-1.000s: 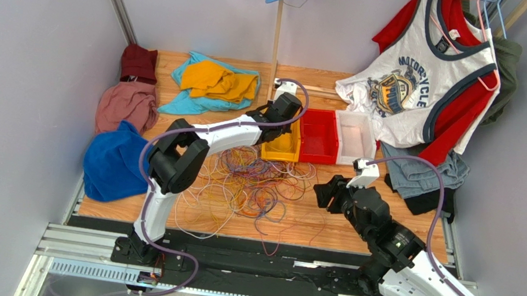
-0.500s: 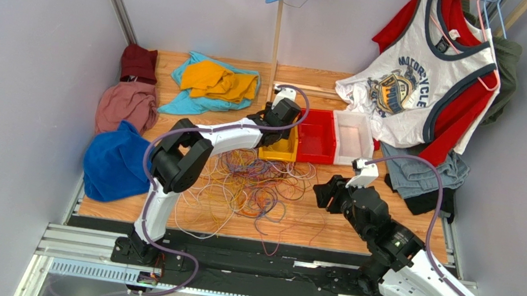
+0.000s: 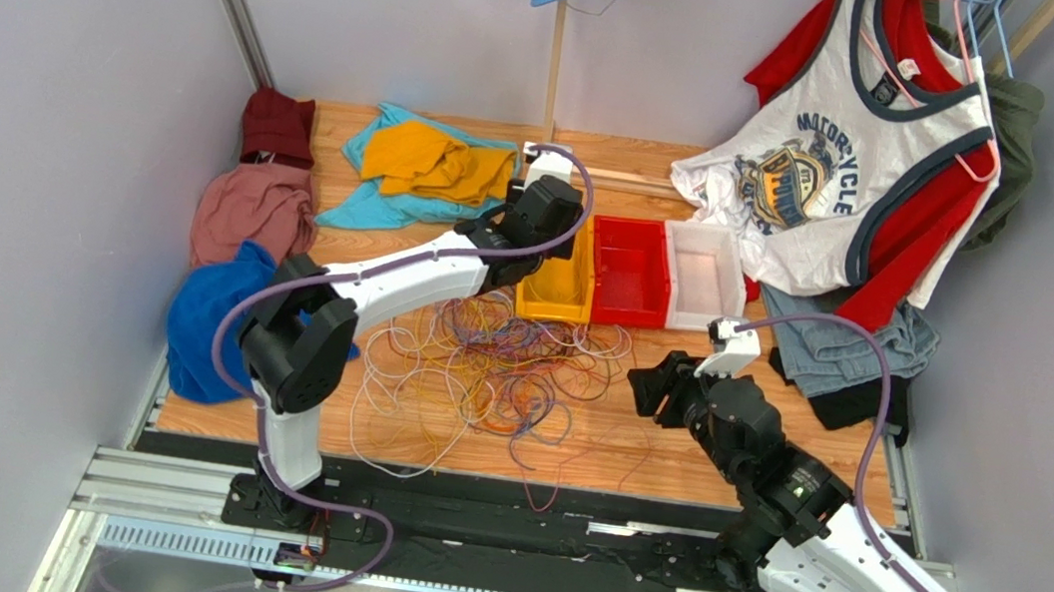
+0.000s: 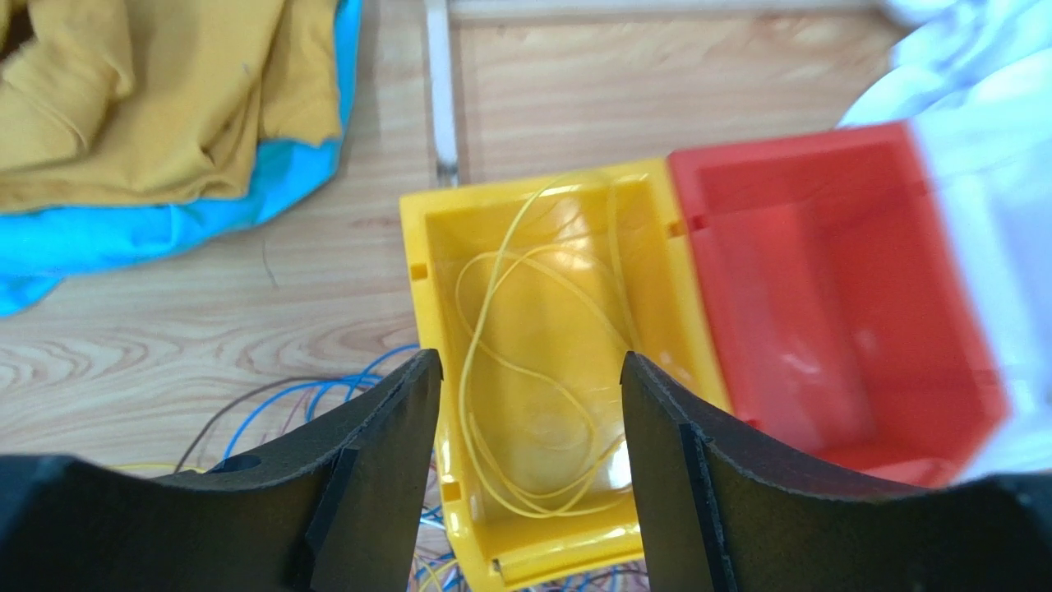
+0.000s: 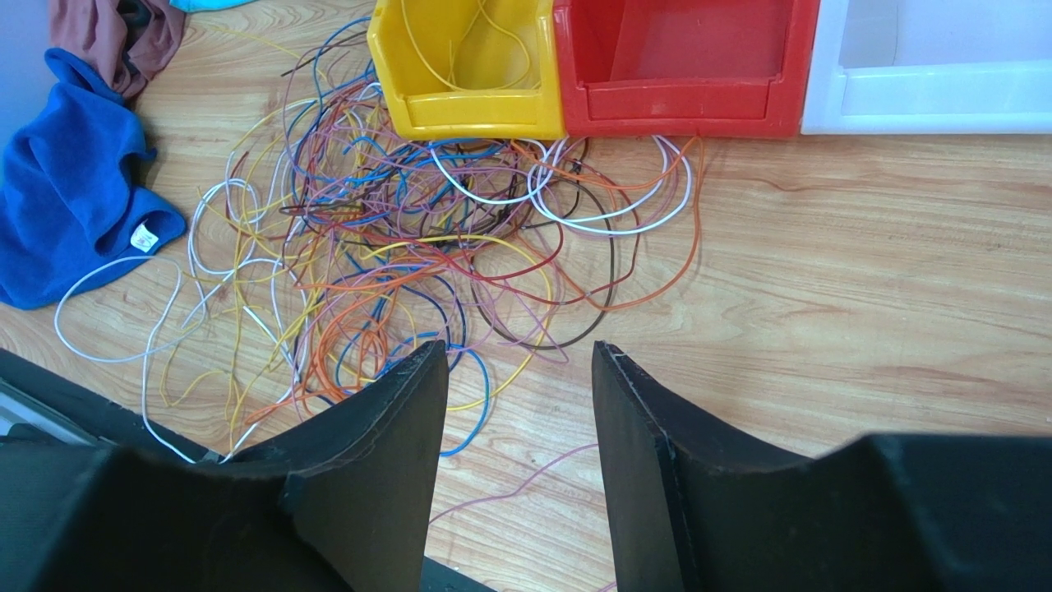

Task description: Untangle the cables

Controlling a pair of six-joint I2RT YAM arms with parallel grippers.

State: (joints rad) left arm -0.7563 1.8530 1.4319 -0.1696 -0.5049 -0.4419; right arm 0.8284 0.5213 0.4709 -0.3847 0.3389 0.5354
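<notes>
I will next move my left gripper back from the bin and down onto the yellow cable, because more of it lies among the orange loops (image 3: 492, 401) on the near side of the tangle.
The cables (image 3: 494, 368) lie in a loose many-coloured tangle on the wooden table, in front of the yellow bin (image 3: 560, 288). The right wrist view shows the cables (image 5: 395, 247) spread from the bin towards the near edge. One yellow cable (image 4: 462, 370) lies coiled inside the yellow bin (image 4: 426, 265). My left gripper (image 3: 549, 251) hangs over that bin. In its own view the left gripper (image 4: 529, 358) is open with nothing between the fingers. My right gripper (image 3: 650, 387) hovers right of the tangle. The right gripper (image 5: 519, 348) is open and empty over bare wood.
A red bin (image 3: 634, 272) and a white bin (image 3: 710, 273) stand right of the yellow one. Clothes lie around: a blue cloth (image 3: 224, 327), a pink one (image 3: 252, 210), a teal and mustard pile (image 3: 429, 164), grey garments (image 3: 844, 350). Shirts (image 3: 854, 140) hang at the back right.
My left gripper has opened over the yellow bin and drawn back to the left, its elbow swinging left. The right arm has not moved.
</notes>
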